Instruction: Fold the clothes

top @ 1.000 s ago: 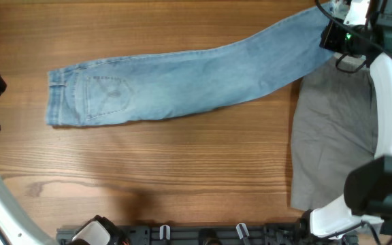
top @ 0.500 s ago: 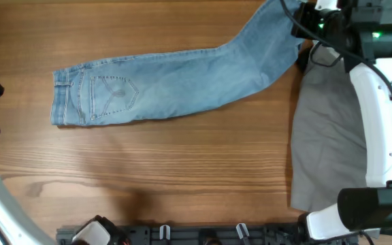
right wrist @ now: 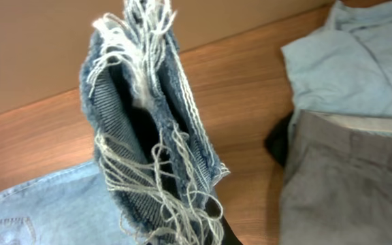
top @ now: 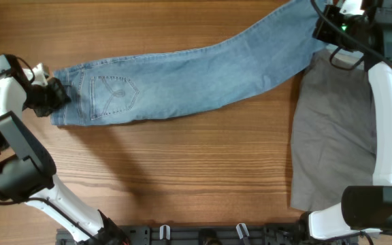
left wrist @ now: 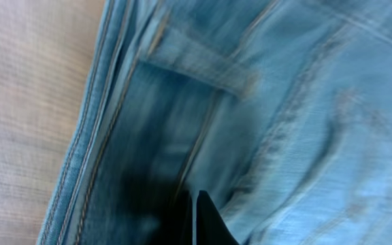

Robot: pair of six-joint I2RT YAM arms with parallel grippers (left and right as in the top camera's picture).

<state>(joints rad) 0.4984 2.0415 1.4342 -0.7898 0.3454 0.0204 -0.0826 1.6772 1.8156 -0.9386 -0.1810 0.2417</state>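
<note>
The robot's right gripper needs to move down and to the left in the overhead view to let go of the hems, because the jeans' pocket end (top: 101,82) (right wrist: 11,229) lies below it that way.
The light blue jeans (top: 196,71) lie stretched across the far part of the table, waistband at the left and legs running up to the right. My left gripper (top: 52,97) sits at the waistband end, shut on the denim. In the left wrist view its dark fingertips (left wrist: 206,224) press together on the jeans (left wrist: 305,102) beside a belt loop. My right gripper (top: 327,27) holds the leg ends lifted at the far right. The right wrist view shows the frayed hem (right wrist: 148,136) standing up out of the shut right gripper (right wrist: 196,235).
Grey trousers (top: 332,136) lie flat along the right side, under the right arm. The right wrist view shows them (right wrist: 346,184) next to a pale teal shirt (right wrist: 352,61). Bare wood (top: 182,170) spans the table's near half.
My left arm has swung in from the left edge to the waistband and shut on it. The right gripper has carried the hem back to the right, straightening the legs.
</note>
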